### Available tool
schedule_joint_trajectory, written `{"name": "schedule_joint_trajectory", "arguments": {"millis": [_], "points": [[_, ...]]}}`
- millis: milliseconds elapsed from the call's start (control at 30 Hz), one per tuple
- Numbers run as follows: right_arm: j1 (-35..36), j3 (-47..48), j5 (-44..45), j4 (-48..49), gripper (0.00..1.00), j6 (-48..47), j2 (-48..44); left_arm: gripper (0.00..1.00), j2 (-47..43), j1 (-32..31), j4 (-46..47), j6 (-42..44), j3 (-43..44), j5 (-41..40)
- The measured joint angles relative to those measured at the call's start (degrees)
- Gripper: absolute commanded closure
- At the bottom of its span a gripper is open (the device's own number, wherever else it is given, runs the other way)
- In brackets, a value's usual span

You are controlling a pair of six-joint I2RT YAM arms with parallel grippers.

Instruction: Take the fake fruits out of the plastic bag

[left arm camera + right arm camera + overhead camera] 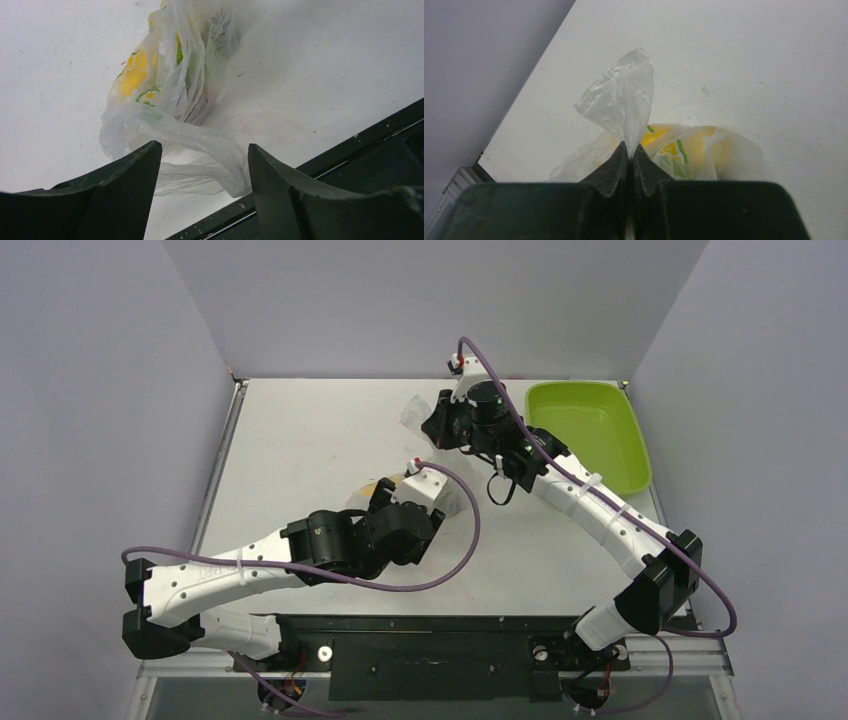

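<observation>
The bag's near edge [220,154] lies loose below my left gripper, between its open fingers; I will lower it several centimetres and close on that edge.
The plastic bag [412,412] lies crumpled on the table between my two arms. In the right wrist view my right gripper [630,150] is shut on a thin tuft of the bag's film [624,95], which stands up above the fingertips. Yellow fake fruits [704,145] show through the film just beyond. In the left wrist view my left gripper [202,152] is open, and a loose fold of the bag [200,160] lies between its fingers. A yellow fruit [135,75] shows through the film further on. No fruit lies outside the bag.
A lime-green tray [585,425] stands at the back right of the table, with nothing in it. The black rail [350,145] at the table's near edge runs close to the left fingers. Grey walls close in the table on three sides.
</observation>
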Motion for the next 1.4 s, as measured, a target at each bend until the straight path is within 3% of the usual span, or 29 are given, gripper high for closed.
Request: {"name": "schedule_joint_trajectory", "arguments": {"millis": [433,767,867,1033,1167,1233,1400], "points": [[0.0,-0.28,-0.02,0.35,1.0,0.02,0.0,0.37,3.65,2.56,-1.99,-0.5,-0.83,4.52],[0.0,-0.28,-0.07,0.37,1.0,0.0,0.0,0.35,5.62,6.97,-1.7,0.42,-2.75,13.84],[0.0,-0.28,-0.09,0.42,1.0,0.02,0.0,0.42,6.78,8.57,-1.49,0.72,-3.63,16.35],[0.0,-0.28,-0.24,0.81,1.0,0.02,0.0,0.76,7.06,12.59,0.5,1.14,-5.31,19.89],[0.0,-0.28,-0.24,0.87,1.0,0.0,0.0,0.95,6.51,15.32,3.04,1.86,-6.62,22.88],[-0.02,-0.28,-0.24,1.05,1.0,0.02,0.0,1.0,5.42,16.26,3.89,2.03,-7.28,23.69],[-0.11,-0.11,-0.33,1.49,1.0,0.0,0.28,1.0,-0.09,17.46,4.66,1.55,-7.54,20.94]]}}
